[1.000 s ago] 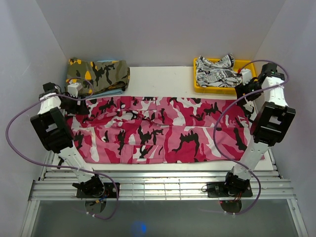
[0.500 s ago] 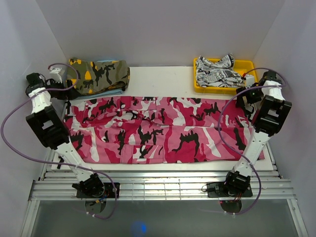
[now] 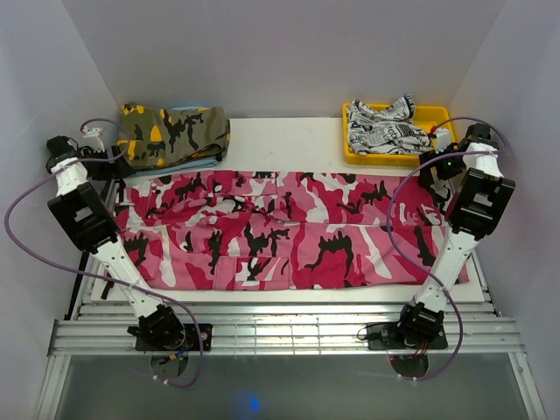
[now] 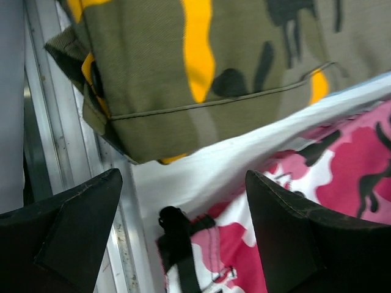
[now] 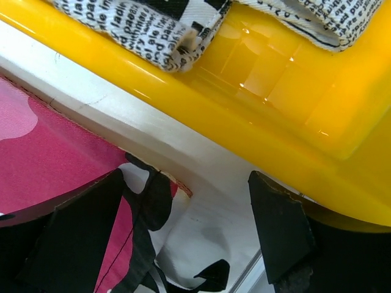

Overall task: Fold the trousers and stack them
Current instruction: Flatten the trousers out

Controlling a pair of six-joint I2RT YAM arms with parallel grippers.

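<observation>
Part of the gap is over bare table, so I will turn my right gripper next and move it away from the tray, onto the trousers' far corner edge.
The pink, white and black camouflage trousers [image 3: 289, 232] lie flat across the white table, stretched from left to right. My left gripper [image 3: 109, 166] hangs open just above their far left corner. In the left wrist view the gripper [image 4: 183, 226] holds nothing, and a black strap [image 4: 174, 244] at the trousers' [image 4: 342, 177] edge lies below the gap. My right gripper [image 3: 435, 175] hangs open over the far right corner. In the right wrist view the gripper [image 5: 183, 232] is empty, with the trousers' [image 5: 55, 165] hem under it.
An olive-and-orange camouflage garment [image 3: 175, 131] lies folded at the back left, close to the left gripper [image 4: 201, 67]. A yellow tray [image 3: 437, 118] at the back right holds a white garment with black print [image 3: 381, 127]. The tray's wall [image 5: 275, 91] stands just beyond the right fingers.
Both grippers have stayed open near the trousers' far corners. The left arm has swung outward to the left, and the right wrist has drawn back slightly.
</observation>
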